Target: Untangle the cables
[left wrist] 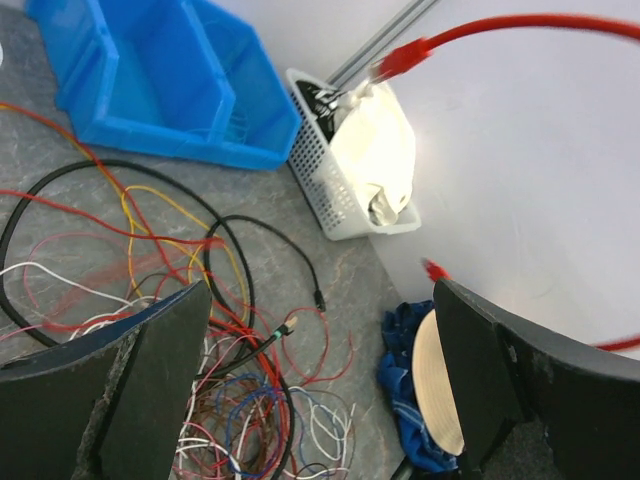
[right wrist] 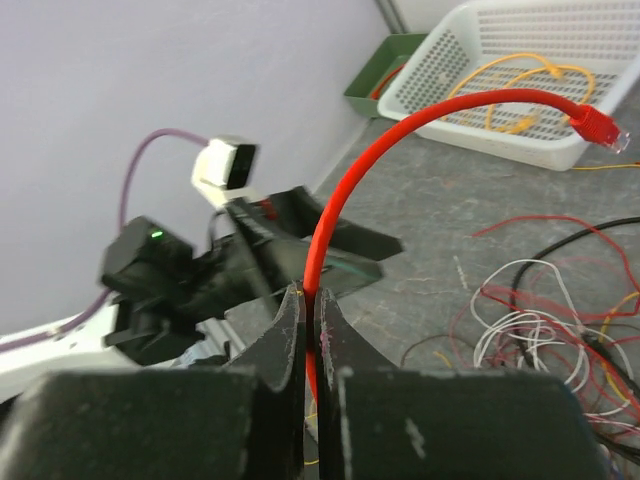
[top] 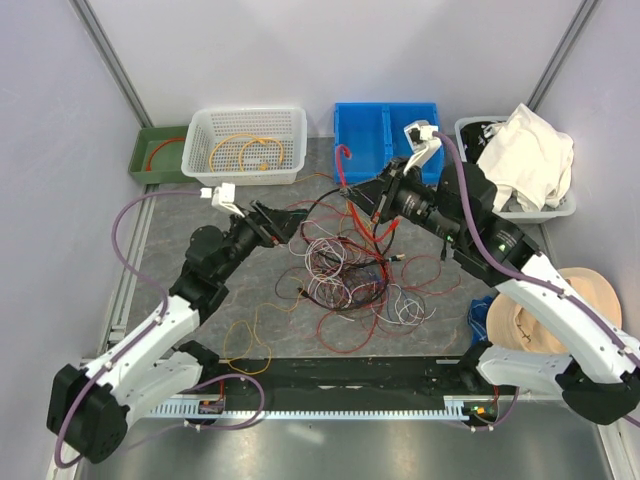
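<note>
I should next move my left gripper to the right in the top view, onto the red cable's part below my right gripper. The thick red cable is held above the pile.
The cables lie in a jumble of red, white, blue, black and yellow wires on the grey mat. My right gripper is shut on a thick red cable and holds it above the pile. In the right wrist view the jaws pinch that red cable, which arcs up to a red plug. My left gripper is open and empty, just left of the pile. In the left wrist view its fingers stand wide apart over the tangle, with the held red cable passing above.
At the back stand a green tray, a white basket with an orange cable, a blue bin and a white basket with cloth. A straw hat on blue cloth lies at the right. Loose yellow wire lies front left.
</note>
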